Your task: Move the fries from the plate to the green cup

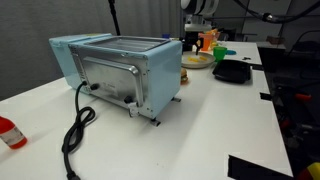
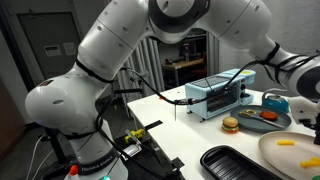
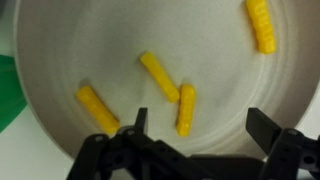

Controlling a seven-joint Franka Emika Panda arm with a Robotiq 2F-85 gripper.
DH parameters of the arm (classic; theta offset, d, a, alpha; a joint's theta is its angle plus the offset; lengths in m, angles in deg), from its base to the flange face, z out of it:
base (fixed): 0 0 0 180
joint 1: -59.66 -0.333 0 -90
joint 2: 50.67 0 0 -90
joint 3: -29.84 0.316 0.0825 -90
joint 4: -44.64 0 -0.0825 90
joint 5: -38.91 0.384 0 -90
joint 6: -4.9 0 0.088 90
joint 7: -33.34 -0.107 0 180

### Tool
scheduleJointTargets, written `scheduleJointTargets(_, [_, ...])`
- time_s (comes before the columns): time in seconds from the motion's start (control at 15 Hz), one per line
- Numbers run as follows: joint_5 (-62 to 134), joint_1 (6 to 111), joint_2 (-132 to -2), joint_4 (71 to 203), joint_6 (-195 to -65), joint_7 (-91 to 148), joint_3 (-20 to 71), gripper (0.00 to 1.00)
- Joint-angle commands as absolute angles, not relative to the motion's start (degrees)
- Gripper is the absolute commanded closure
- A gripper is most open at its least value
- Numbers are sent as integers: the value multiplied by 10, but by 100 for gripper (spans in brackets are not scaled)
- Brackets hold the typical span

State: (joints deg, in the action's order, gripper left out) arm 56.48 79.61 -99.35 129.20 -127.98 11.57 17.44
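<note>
Next, my gripper lowers onto the fry between its open fingers and closes around it.
In the wrist view the white plate point(image 3: 60, 60) fills the picture, with several yellow fries on it. One fry point(image 3: 186, 110) lies just ahead of my gripper point(image 3: 200, 125), close to the left finger. Others lie at the left point(image 3: 97, 108), the middle point(image 3: 158, 76) and the upper right point(image 3: 261, 25). The gripper is open above the plate and holds nothing. In an exterior view the plate point(image 1: 196, 62) sits past the toaster oven, and the green cup point(image 1: 222, 52) stands beside it. A strip of green point(image 3: 5, 95) shows by the plate's left rim.
A light blue toaster oven point(image 1: 120, 70) with a black cable stands mid-table. A black tray point(image 1: 232, 72) lies next to the plate, and an orange container point(image 1: 207, 40) stands behind it. A toy burger point(image 2: 230, 125) and a dark dish point(image 2: 265, 118) lie near the oven.
</note>
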Motion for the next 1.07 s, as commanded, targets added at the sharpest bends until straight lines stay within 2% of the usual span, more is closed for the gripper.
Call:
scheduleJointTargets(0.0, [563, 796, -999, 1306, -1303, 126, 177, 0])
scheduleJointTargets(0.47, [560, 794, -1003, 1339, -1336, 132, 173, 0])
scheduleJointTargets(0.53, [560, 793, -1003, 1341, -1340, 133, 173, 17])
scheduleJointTargets(0.6, [560, 793, -1003, 1343, -1344, 133, 173, 26])
scheduleJointTargets(1.0, [557, 789, -1001, 1347, -1357, 129, 170, 70])
